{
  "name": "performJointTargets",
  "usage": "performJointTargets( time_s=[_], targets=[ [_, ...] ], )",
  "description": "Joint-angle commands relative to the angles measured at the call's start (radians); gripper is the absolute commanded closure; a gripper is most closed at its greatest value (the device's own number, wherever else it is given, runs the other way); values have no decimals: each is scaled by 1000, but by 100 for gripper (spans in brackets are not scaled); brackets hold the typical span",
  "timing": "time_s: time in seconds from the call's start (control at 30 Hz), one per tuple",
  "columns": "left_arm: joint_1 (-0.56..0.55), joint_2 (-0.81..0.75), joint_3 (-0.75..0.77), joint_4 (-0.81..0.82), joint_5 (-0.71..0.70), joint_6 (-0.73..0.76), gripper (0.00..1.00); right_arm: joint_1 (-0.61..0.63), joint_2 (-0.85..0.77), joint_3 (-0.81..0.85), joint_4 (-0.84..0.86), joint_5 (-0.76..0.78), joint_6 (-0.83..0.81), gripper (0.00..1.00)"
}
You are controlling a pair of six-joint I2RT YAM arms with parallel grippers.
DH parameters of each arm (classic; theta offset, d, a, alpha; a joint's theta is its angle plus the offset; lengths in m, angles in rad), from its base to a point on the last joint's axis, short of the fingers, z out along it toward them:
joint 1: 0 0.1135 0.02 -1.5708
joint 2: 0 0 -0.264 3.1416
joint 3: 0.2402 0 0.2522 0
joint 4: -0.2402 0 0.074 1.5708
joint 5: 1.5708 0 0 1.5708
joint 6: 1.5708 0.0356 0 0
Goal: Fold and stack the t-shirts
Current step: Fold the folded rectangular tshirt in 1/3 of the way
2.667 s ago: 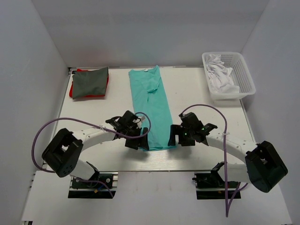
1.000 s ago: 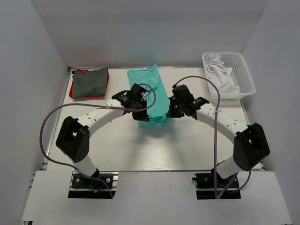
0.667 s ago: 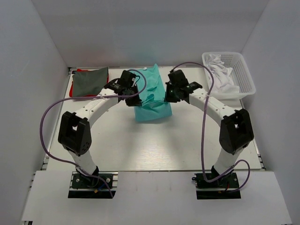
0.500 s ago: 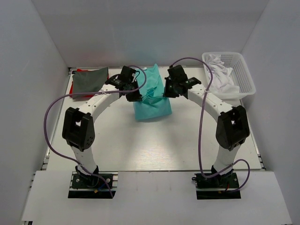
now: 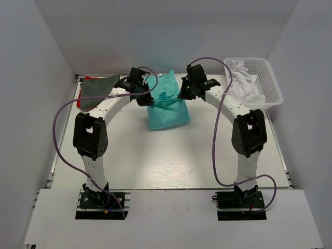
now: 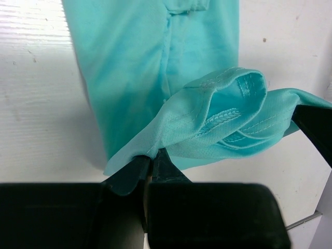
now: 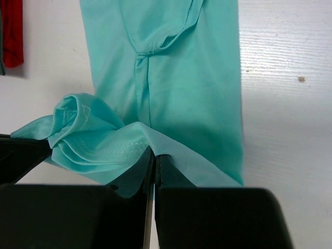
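Note:
The left gripper lowers the hem corner next onto the t-shirt's flat side edge, which lies below it, and releases, as the hem hangs raised.
The mint-teal t-shirt lies at the back middle of the table, its near end doubled over towards the collar. My left gripper is shut on its hem corner. My right gripper is shut on the other hem corner. Between the two the lifted hem sags in bunched folds. A folded dark grey t-shirt rests on a folded red t-shirt at the back left, partly hidden by my left arm.
A white lattice basket with crumpled white cloth stands at the back right. White walls close in the back and both sides. Both arms stretch far towards the back wall.
Both grippers have carried the shirt's near hem from the table's middle towards the back, folding the shirt over itself. It now lies about half as long.

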Motion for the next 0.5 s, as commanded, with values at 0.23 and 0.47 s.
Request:
performJointTargets(
  time_s=[0.23, 0.47],
  targets=[
    [38, 75, 37, 156, 67, 21, 92, -27, 97, 32, 179, -59, 68, 100],
    [47, 135, 28, 232, 111, 21, 89, -36, 144, 14, 259, -78, 71, 100]
  ],
)
